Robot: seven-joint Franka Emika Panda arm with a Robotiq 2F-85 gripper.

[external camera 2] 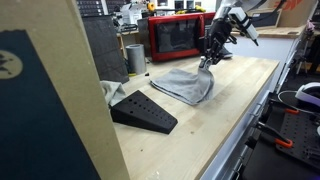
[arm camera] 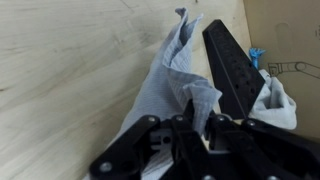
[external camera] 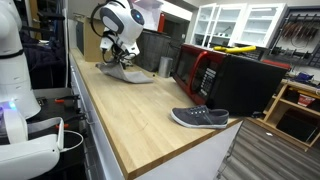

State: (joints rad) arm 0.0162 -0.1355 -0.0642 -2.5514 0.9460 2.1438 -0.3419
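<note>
My gripper lifts the fold it holds next and carries it outward over the cloth's flat part, which lies spread on the counter, before releasing.
My gripper is shut on a fold of a grey cloth and pinches it between the fingertips. In both exterior views the gripper sits at the cloth's edge on a wooden counter. The cloth is partly lifted at the gripped end, and the remainder lies on the counter. A black wedge-shaped stand lies just beside the cloth.
A red microwave stands behind the cloth. A grey shoe lies on the counter. A metal cup and a white cloth are near the stand. A cardboard panel blocks part of one view.
</note>
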